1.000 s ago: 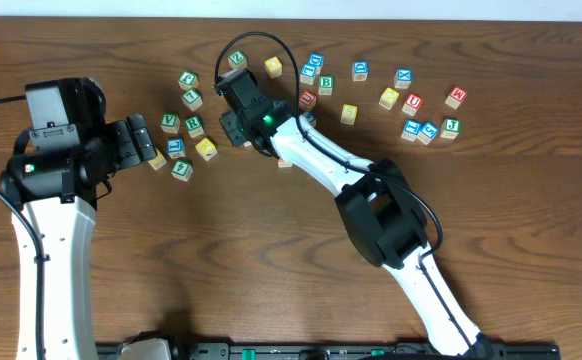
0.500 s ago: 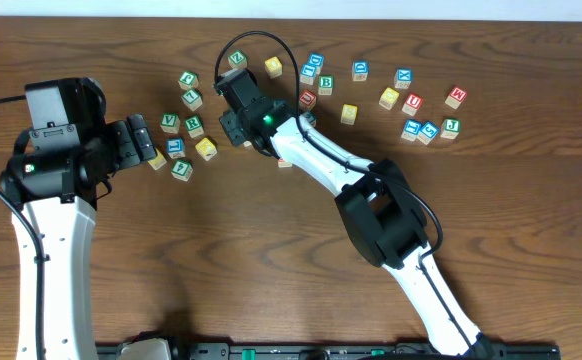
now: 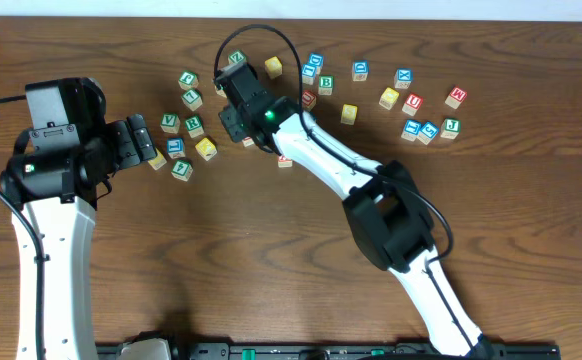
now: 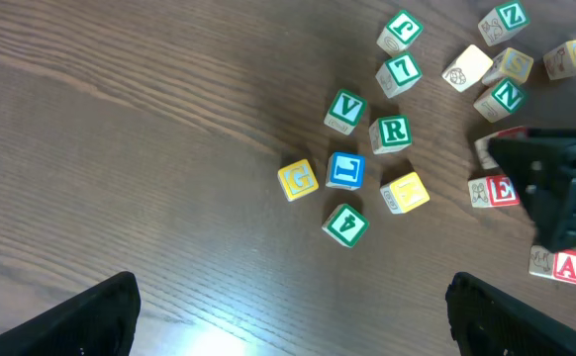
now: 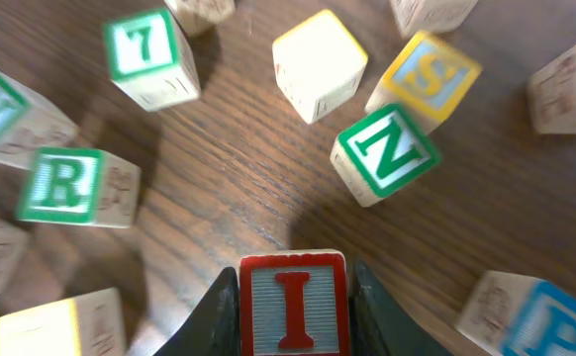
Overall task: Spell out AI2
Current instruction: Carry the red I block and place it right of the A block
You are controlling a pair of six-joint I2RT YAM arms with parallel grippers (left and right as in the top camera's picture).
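The bare wood past the A is to the right of my right gripper in the overhead view, so I will carry the I back and down there to follow the A.
My right gripper (image 5: 294, 326) is shut on a red letter I block (image 5: 294, 302) and holds it just above the wood; in the overhead view this gripper (image 3: 235, 100) is at the back middle and hides the block. A red A block (image 3: 285, 160) lies on the table just to the right of it, and also shows in the left wrist view (image 4: 568, 265). A green block that reads like a 2 (image 4: 402, 28) lies at the back of the scatter. My left gripper (image 4: 293, 316) is open and empty, left of the blocks (image 3: 141, 143).
A green N block (image 5: 385, 153), yellow S block (image 5: 429, 77) and blank cream block (image 5: 318, 64) lie just ahead of the held block. Green V (image 4: 345, 111), R (image 4: 392, 133), 4 (image 4: 345, 224) and a blue block (image 4: 345, 170) cluster left. More blocks (image 3: 411, 102) are scattered at the back right.
My right gripper has shifted slightly toward the back of the table with the I block in it, and its elbow has swung a little right. The left arm has not moved.
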